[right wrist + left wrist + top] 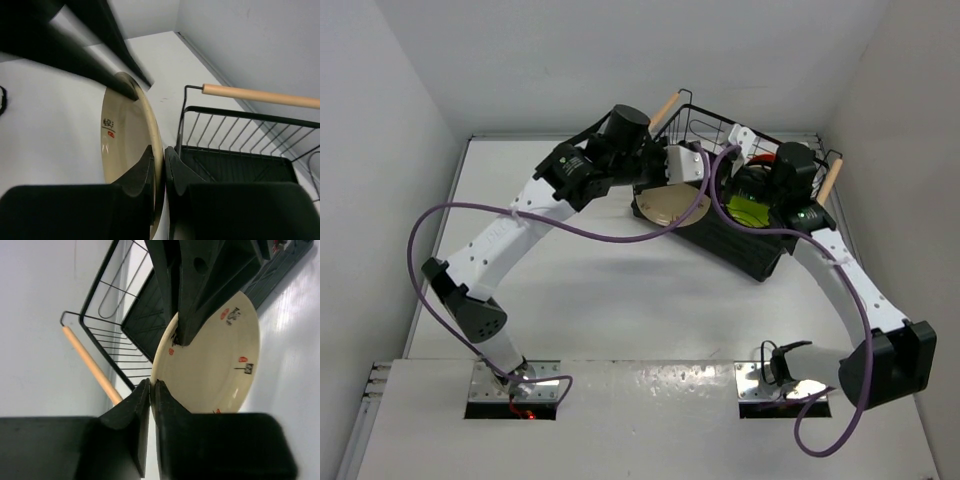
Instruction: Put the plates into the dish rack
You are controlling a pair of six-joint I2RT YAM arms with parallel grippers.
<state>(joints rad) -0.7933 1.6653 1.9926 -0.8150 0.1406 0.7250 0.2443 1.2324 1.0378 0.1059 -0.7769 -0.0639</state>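
The cream plate goes over toward the lime green plate [750,208] and down alongside it in my right gripper next, since the lime one already stands inside the rack.
A cream plate [672,207] with small red and black marks hangs on edge above the left end of the black wire dish rack [745,245]. Both grippers grip its rim. In the left wrist view my left gripper [152,385] is shut on the plate [215,360], with my right gripper [178,337] clamped on the opposite rim. In the right wrist view my right gripper [164,150] is shut on the plate [122,145], and my left gripper [131,94] holds the far edge. A lime green plate [750,208] and an orange-red plate [761,160] stand inside the rack.
The rack's wooden handles [665,108] [831,180] stick out at both ends, one near each arm. The rack's wire wall [117,340] [235,135] is right beside the held plate. Purple cables [620,235] loop over the table. White walls close in behind.
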